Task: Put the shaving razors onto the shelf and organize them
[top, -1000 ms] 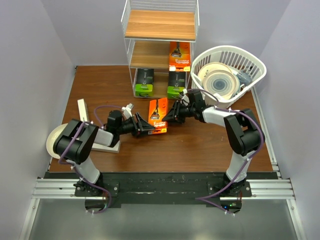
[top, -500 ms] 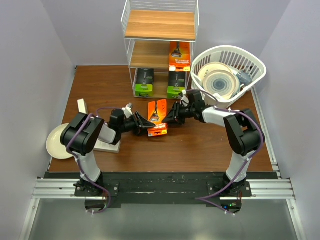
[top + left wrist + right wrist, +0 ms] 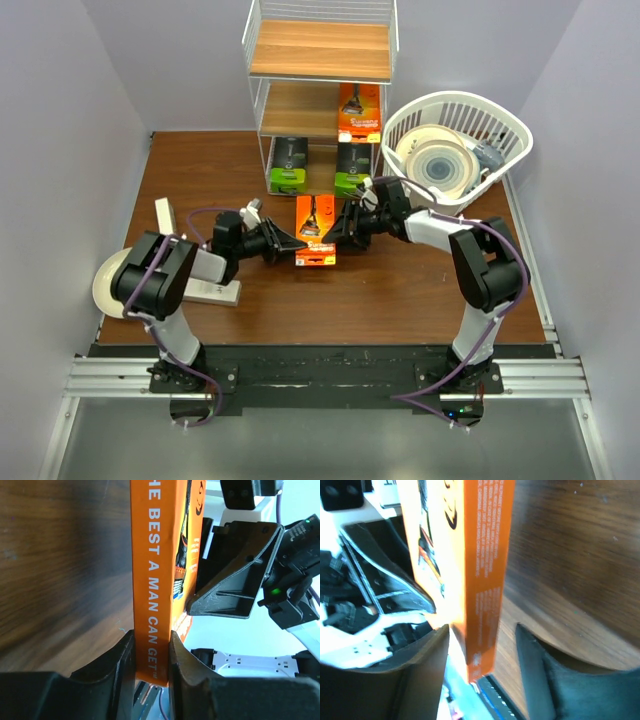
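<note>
The orange box goes up and outward in my left gripper onto the middle board's empty side point(image 3: 294, 108) for release next, since another box occupies the board's other side.
An orange razor box point(image 3: 316, 228) is held face up above the table between both grippers. My left gripper point(image 3: 296, 243) is shut on its left edge; the left wrist view shows the orange box pinched between the jaws point(image 3: 151, 650). My right gripper point(image 3: 346, 226) is open and straddles the orange box's right edge point(image 3: 482, 555), with a gap at one finger point(image 3: 540, 670). The shelf point(image 3: 320, 50) stands at the back. Its middle board holds another orange box point(image 3: 360, 110). Its bottom tier holds two black boxes with green ends point(image 3: 287, 166) point(image 3: 352, 168). Two slim white boxes point(image 3: 164, 218) point(image 3: 214, 292) lie by the left arm.
A white slotted basket point(image 3: 500, 118) with cream plates stands at the back right, close to the right arm. Another cream plate point(image 3: 104, 287) hangs over the table's left edge. Grey walls close in both sides.
My left gripper has carried the orange box away from me and turned it square, and the right gripper is opening to let it go. The right arm has barely moved.
</note>
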